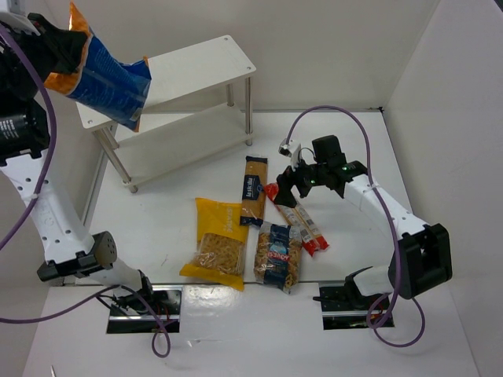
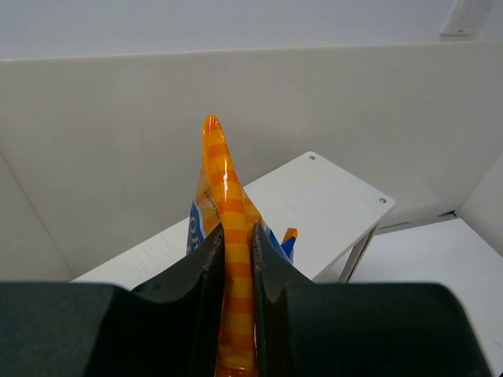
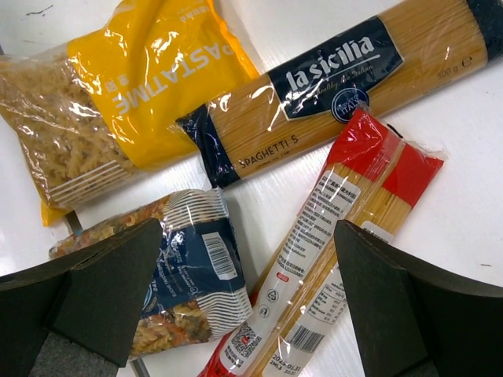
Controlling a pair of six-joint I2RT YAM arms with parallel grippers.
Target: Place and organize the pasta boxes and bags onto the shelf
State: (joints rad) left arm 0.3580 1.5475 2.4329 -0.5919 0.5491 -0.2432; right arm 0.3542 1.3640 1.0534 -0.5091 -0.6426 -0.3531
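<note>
The blue bag comes down and turns in my left gripper next, since it still hangs above. Its release on the near end of the shelf top (image 1: pixel 100 111) comes after that.
My left gripper (image 1: pixel 59 43) is shut on the orange end of the blue bag (image 1: pixel 102 78), held in the air over the left end of the white shelf (image 1: pixel 200 67). In the left wrist view the orange striped end (image 2: pixel 232 259) sits between my fingers, with the shelf top (image 2: pixel 314 208) below. My right gripper (image 1: pixel 302 182) is open, hovering above the long red pack (image 1: pixel 300 221). On the table lie the yellow bag (image 1: pixel 218 243), the clear blue-labelled bag (image 1: pixel 279 255) and the navy-tan spaghetti pack (image 1: pixel 253 190). The right wrist view shows the red pack (image 3: pixel 330 259), the spaghetti pack (image 3: pixel 330 86), the yellow bag (image 3: pixel 126 94) and the clear bag (image 3: pixel 177 275).
White walls close the table at the back and right. The shelf's lower tier (image 1: pixel 181 141) stands between silver legs (image 1: pixel 248 114). Purple cables loop by both arms.
</note>
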